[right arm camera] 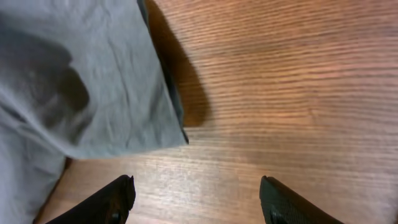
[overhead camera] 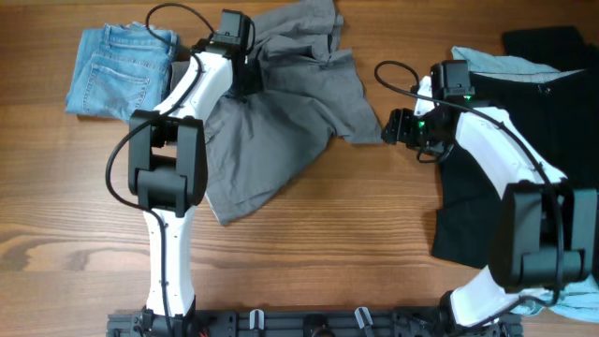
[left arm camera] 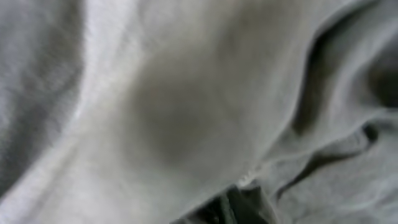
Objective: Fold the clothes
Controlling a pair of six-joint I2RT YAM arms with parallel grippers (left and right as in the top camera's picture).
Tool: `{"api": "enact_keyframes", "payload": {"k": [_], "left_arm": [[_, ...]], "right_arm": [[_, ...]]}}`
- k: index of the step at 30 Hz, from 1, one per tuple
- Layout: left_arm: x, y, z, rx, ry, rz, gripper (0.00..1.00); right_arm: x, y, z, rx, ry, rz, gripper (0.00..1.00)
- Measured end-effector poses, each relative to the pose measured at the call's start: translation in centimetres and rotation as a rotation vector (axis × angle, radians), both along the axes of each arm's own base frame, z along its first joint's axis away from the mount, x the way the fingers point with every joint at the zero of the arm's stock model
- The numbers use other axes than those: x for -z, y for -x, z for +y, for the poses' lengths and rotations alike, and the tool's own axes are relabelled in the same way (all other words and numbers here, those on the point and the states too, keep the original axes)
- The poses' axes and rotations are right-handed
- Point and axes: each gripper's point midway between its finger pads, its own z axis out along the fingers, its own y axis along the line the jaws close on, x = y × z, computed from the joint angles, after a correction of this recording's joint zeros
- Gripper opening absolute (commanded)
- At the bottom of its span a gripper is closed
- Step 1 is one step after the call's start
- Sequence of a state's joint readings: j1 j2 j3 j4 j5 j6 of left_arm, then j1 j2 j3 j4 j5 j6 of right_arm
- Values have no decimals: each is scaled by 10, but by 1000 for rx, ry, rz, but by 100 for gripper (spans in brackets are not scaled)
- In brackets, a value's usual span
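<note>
I will next move my right gripper down and sideways onto the shorts' pointed corner (overhead camera: 377, 138) (right arm camera: 174, 135), because it is below the gripper's fingers and to their left in the overhead view.
The mid-grey shorts (overhead camera: 281, 122) lie spread and rumpled at the table's middle left. My left gripper (overhead camera: 249, 79) is down on their upper part. Blurred grey cloth (left arm camera: 186, 99) fills the left wrist view, with only a dark bit of one finger (left arm camera: 242, 205) showing at the bottom, so its jaws are hidden. My right gripper (overhead camera: 391, 126) sits just right of the shorts' right corner (right arm camera: 155, 124). It is open (right arm camera: 196, 182), with bare wood between its fingers and the cloth's corner just ahead to the left, untouched.
Folded blue denim shorts (overhead camera: 112, 70) lie at the far left. Black shorts (overhead camera: 477, 215) lie under the right arm, with a pale-blue garment (overhead camera: 510, 64) behind them at the back right. Bare wooden table (overhead camera: 328, 253) runs along the front.
</note>
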State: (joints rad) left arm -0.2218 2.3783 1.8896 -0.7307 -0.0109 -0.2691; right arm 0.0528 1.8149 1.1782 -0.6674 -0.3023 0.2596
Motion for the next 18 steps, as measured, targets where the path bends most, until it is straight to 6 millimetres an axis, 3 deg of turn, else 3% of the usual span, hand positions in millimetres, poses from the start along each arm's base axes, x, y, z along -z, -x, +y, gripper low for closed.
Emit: {"api": "enact_keyframes", "payload": {"k": [2, 4, 6, 9, 10, 11, 12, 15, 17, 18], "left_arm": [[-2, 10, -1, 13, -13, 32, 35], [-10, 21, -2, 27, -22, 60, 44], [-38, 26, 0, 32, -20, 41, 50], [-87, 39, 3, 44, -21, 8, 56], [-104, 50, 6, 47, -25, 16, 60], [-114, 58, 8, 49, -27, 25, 73], [-121, 69, 11, 52, -33, 49, 75], [-118, 98, 19, 55, -62, 161, 72], [-116, 109, 22, 55, -73, 203, 70], [-115, 116, 23, 55, -80, 233, 70]], "right_arm": [[13, -5, 6, -9, -26, 8, 57], [28, -7, 12, -18, -48, 26, 53], [36, -12, 26, -43, -111, 21, 41], [39, -15, 37, -61, -164, 13, 6], [41, -15, 40, -66, -177, 17, 4], [43, -14, 41, -62, -184, 27, 4], [45, -11, 40, -56, -186, 47, 4], [42, 10, 14, 13, -114, 162, 4], [21, 10, -27, 97, -9, 160, 4], [-1, 1, -50, 146, 30, 106, 4]]}}
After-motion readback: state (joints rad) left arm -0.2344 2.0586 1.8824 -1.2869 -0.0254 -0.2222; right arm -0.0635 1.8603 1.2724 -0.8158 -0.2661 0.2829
